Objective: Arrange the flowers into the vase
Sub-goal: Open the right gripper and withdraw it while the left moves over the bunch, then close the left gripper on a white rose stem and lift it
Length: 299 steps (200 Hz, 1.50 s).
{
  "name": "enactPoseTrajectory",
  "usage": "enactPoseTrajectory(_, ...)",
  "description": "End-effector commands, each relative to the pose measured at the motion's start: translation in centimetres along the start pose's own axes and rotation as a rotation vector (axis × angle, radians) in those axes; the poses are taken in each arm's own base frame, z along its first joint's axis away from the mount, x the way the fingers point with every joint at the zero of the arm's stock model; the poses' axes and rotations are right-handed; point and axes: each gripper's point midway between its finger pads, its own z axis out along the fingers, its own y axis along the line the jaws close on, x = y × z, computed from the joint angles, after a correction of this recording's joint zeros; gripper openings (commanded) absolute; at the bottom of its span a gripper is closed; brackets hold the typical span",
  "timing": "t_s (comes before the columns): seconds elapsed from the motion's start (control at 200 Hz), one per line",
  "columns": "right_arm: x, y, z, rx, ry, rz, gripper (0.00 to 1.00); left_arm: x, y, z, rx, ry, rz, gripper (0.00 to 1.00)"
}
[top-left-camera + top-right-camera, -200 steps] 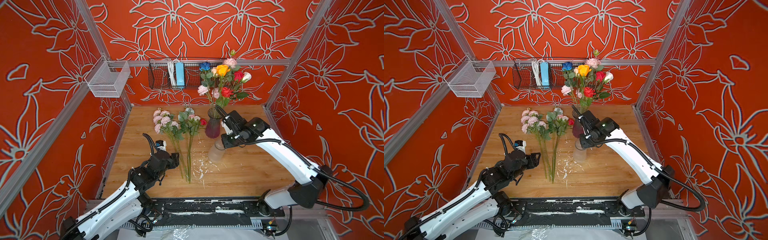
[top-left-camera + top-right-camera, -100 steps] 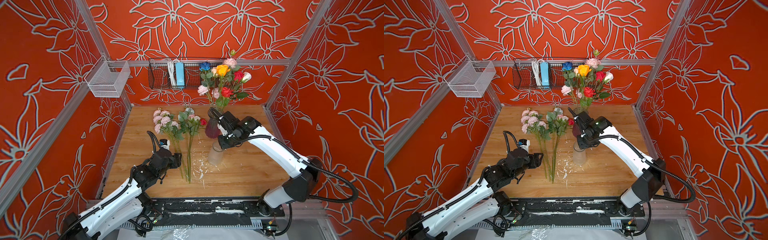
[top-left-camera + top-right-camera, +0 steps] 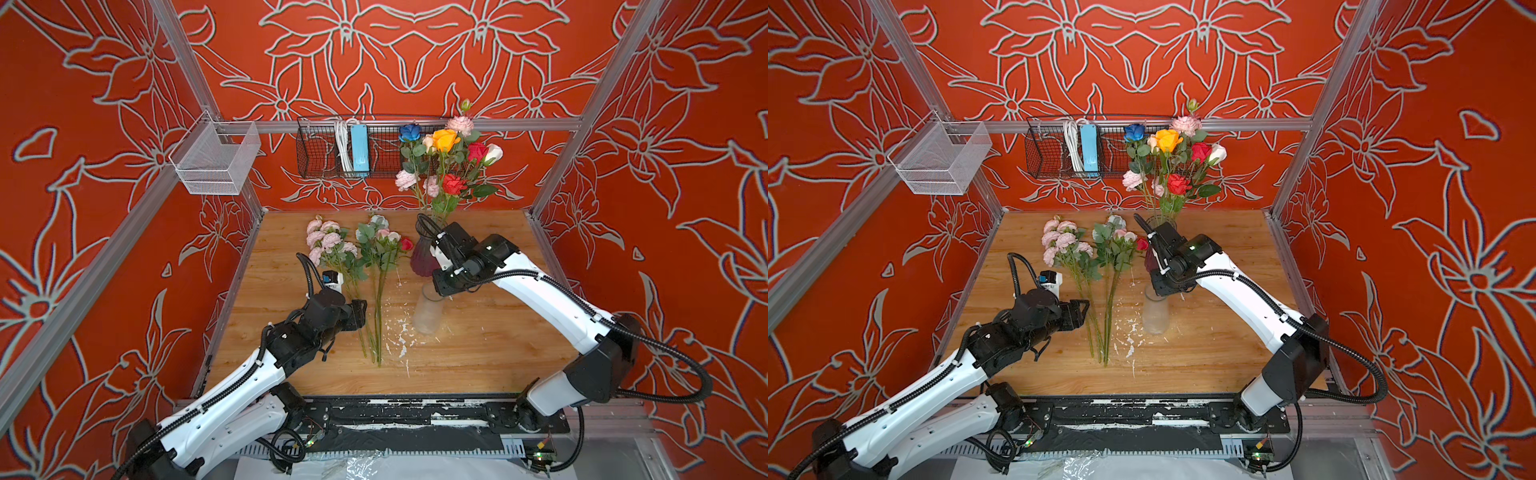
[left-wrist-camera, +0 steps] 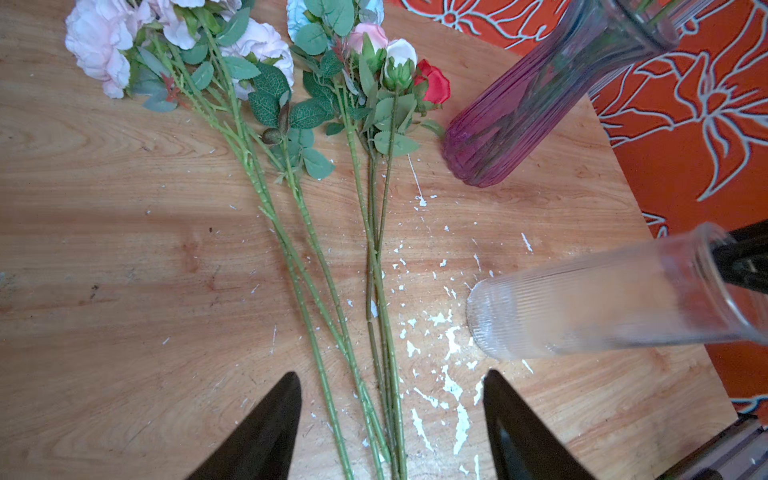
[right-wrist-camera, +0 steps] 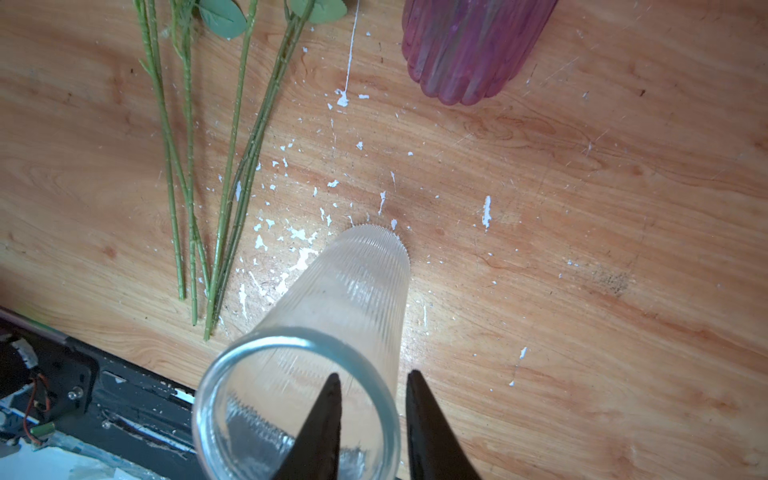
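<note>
Next, my left gripper moves outward and down to close on one green stem (image 3: 375,281), bare and apart near the leaves of the vase-side bunch of flowers.
Two bunches of flowers (image 3: 332,245) lie flat on the wooden table, pale pink blooms to the back and green stems (image 4: 374,291) to the front. My left gripper (image 4: 390,374) hovers open over the stem ends and touches none. A clear ribbed vase (image 3: 427,313) stands upright and empty to their right. My right gripper (image 5: 374,374) is open astride its rim, one finger inside and one outside, with gaps on both sides of the glass. Behind it a purple vase (image 3: 419,262) holds a mixed bouquet (image 3: 444,162) of blue, orange, red, white and pink flowers.
White paint flecks (image 5: 299,249) dot the wood between the stems and the clear vase. A black wire basket (image 3: 316,166) with a blue power strip hangs on the back wall. A white mesh basket (image 3: 216,162) hangs at the left. A black rail (image 3: 415,415) borders the table's front.
My right gripper's jaws have parted from the clear vase's rim, and that wrist has shifted slightly left. My left gripper has edged right, closer to the stems. The vase stands slightly to the front and left of where it was.
</note>
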Motion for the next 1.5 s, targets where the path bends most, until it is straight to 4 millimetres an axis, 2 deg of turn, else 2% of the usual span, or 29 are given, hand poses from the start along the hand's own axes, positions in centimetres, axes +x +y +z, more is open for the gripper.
enactPoseTrajectory(0.0, -0.4, -0.1, -2.1, -0.015, -0.068, -0.018, 0.38, -0.3, -0.3, 0.0, -0.008, 0.02, 0.008, 0.7)
enactPoseTrajectory(0.18, -1.6, -1.1, -8.1, -0.035, -0.314, 0.009, 0.46, -1.1, -0.9, 1.6, -0.055, 0.06, 0.047, 0.7)
enactPoseTrajectory(0.25, -1.3, -1.4, -10.0, -0.063, -0.409, 0.048, 0.47, -0.9, -1.2, 3.1, -0.083, 0.115, 0.08, 0.7)
enactPoseTrajectory(0.315, -0.5, -2.0, -10.9, -0.083, -0.481, 0.078, 0.47, -0.6, -1.5, 4.3, -0.108, 0.168, 0.104, 0.67)
enactPoseTrajectory(0.37, 0.5, -3.0, -10.8, -0.067, -0.531, 0.107, 0.47, -0.2, -1.4, 5.4, -0.143, 0.207, 0.114, 0.65)
enactPoseTrajectory(0.485, 3.3, -5.0, -8.8, -0.036, -0.569, 0.161, 0.47, 0.7, -0.6, 8.3, -0.186, 0.28, 0.103, 0.57)
enactPoseTrajectory(0.625, 6.0, -5.4, -6.0, -0.087, -0.563, 0.211, 0.47, 1.5, 1.1, 11.7, -0.227, 0.372, 0.055, 0.52)
enactPoseTrajectory(0.716, 7.5, -6.2, -4.5, -0.069, -0.553, 0.227, 0.47, 1.6, 1.1, 13.6, -0.229, 0.42, 0.082, 0.51)
enactPoseTrajectory(0.951, 9.4, -7.3, -2.9, -0.046, -0.559, 0.236, 0.47, 2.6, 1.6, 17.4, -0.253, 0.503, 0.063, 0.49)
enactPoseTrajectory(1.011, 9.7, -7.7, -2.9, -0.032, -0.563, 0.235, 0.46, 3.0, 2.1, 18.1, -0.264, 0.52, 0.048, 0.43)
enactPoseTrajectory(1.036, 9.8, -7.8, -2.9, -0.03, -0.565, 0.237, 0.46, 3.2, 2.3, 18.3, -0.275, 0.527, 0.044, 0.37)
enactPoseTrajectory(1.171, 9.9, -7.7, -3.4, -0.047, -0.585, 0.237, 0.47, 2.9, 2.5, 18.6, -0.298, 0.534, 0.037, 0.17)
enactPoseTrajectory(1.291, 9.8, -7.8, -3.9, -0.046, -0.602, 0.234, 0.46, 0.8, 1.6, 17.3, -0.295, 0.503, 0.05, 0.0)
enactPoseTrajectory(1.491, 9.4, -7.6, -4.5, -0.065, -0.633, 0.234, 0.46, -4.0, 0.3, 12.4, -0.29, 0.368, 0.064, 0.0)
